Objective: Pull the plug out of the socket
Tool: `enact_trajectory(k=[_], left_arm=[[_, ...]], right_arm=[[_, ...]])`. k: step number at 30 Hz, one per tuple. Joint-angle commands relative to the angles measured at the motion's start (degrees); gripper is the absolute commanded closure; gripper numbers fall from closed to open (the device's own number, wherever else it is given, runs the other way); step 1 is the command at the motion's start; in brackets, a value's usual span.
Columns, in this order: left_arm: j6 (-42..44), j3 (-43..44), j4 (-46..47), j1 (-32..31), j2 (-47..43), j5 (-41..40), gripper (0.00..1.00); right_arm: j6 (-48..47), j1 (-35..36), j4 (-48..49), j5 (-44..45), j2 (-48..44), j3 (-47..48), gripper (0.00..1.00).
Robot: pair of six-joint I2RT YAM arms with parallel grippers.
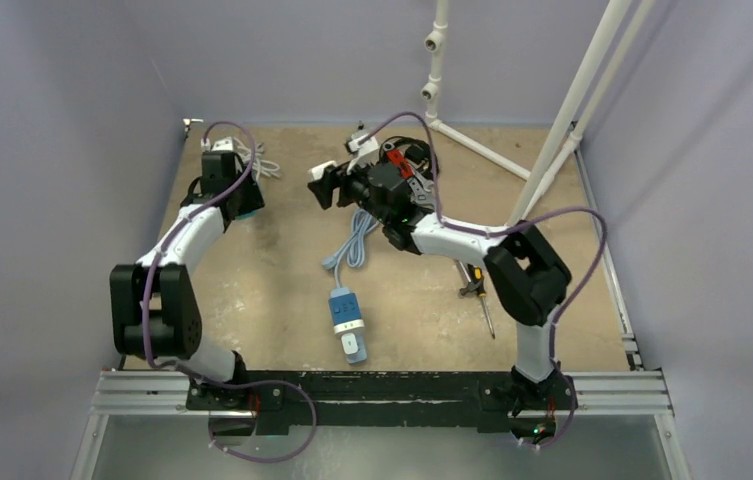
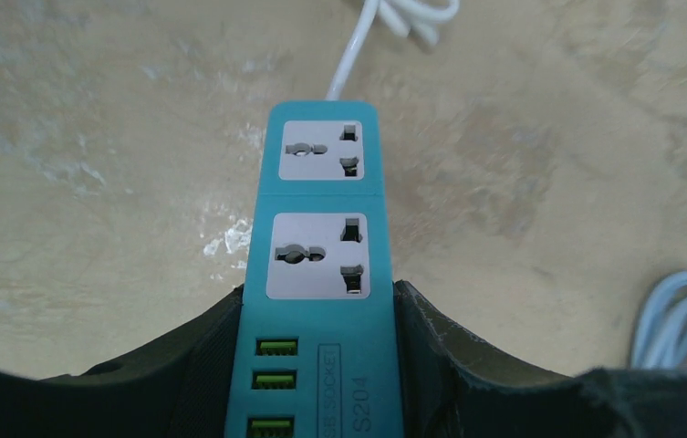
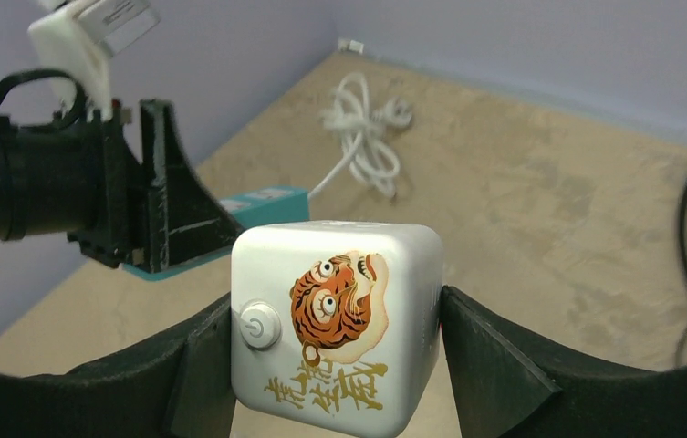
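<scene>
The plug is separate from the power strip [image 2: 321, 274], so the robot's right gripper will next move toward its left gripper and bring the plug down onto empty table.
A teal power strip [image 2: 321, 274] with two empty sockets and green USB ports is clamped between my left gripper's [image 2: 317, 365] fingers [image 2: 202, 365], held over the table at the far left [image 1: 249, 205]. My right gripper [image 3: 335, 356] is shut on the plug, a white cube [image 3: 335, 319] with a tiger print and a power button. The cube is held in the air, apart from the strip, which shows to its left in the right wrist view [image 3: 257, 205]. In the top view the right gripper [image 1: 324, 183] is right of the left gripper [image 1: 242, 200].
The strip's white cable lies coiled at the far left [image 1: 264, 162] [image 3: 367, 137]. A blue and white adapter [image 1: 347, 322] with a light blue cable [image 1: 355, 240] lies mid-table. A screwdriver [image 1: 477, 295] lies to the right. White pipes [image 1: 552, 130] stand at the back right.
</scene>
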Motion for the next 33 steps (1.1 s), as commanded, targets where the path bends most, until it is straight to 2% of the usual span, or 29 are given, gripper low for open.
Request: enact_trajectory(k=[1,5,10,14,19,21,22,31,33], left_arm=[[1.3,3.6,-2.3,1.8,6.7,7.6,1.00],[-0.2,3.0,-1.1,1.8,8.6,11.9,1.00],[-0.7,3.5,-0.9,2.0,10.9,11.6,0.72],[-1.1,4.6,-1.8,3.1,13.4,13.5,0.55],[-1.9,2.8,0.6,3.2,9.2,15.8,0.27],[-2.1,2.4,0.9,3.2,7.7,16.2,0.22],[-2.1,2.4,0.9,3.2,7.2,16.3,0.20],[-1.6,1.0,1.9,3.2,1.5,14.3,0.16],[-1.8,0.8,1.8,3.2,0.8,15.2,0.16]], right_arm=[[1.2,2.3,-5.0,-4.3,6.1,8.9,1.00],[4.0,3.5,-7.9,-5.4,12.1,13.9,0.95],[6.7,4.2,-9.6,-3.1,16.7,17.4,0.84],[7.1,4.2,-9.6,-2.9,19.6,19.1,0.69],[7.1,4.2,-10.5,-2.5,22.2,21.6,0.53],[7.1,4.2,-11.0,-2.3,23.2,22.6,0.50],[7.1,4.2,-11.6,-2.4,23.5,22.8,0.48],[6.2,4.2,-10.6,-2.7,22.0,22.0,0.02],[4.9,4.2,-10.0,-2.7,21.0,21.3,0.01]])
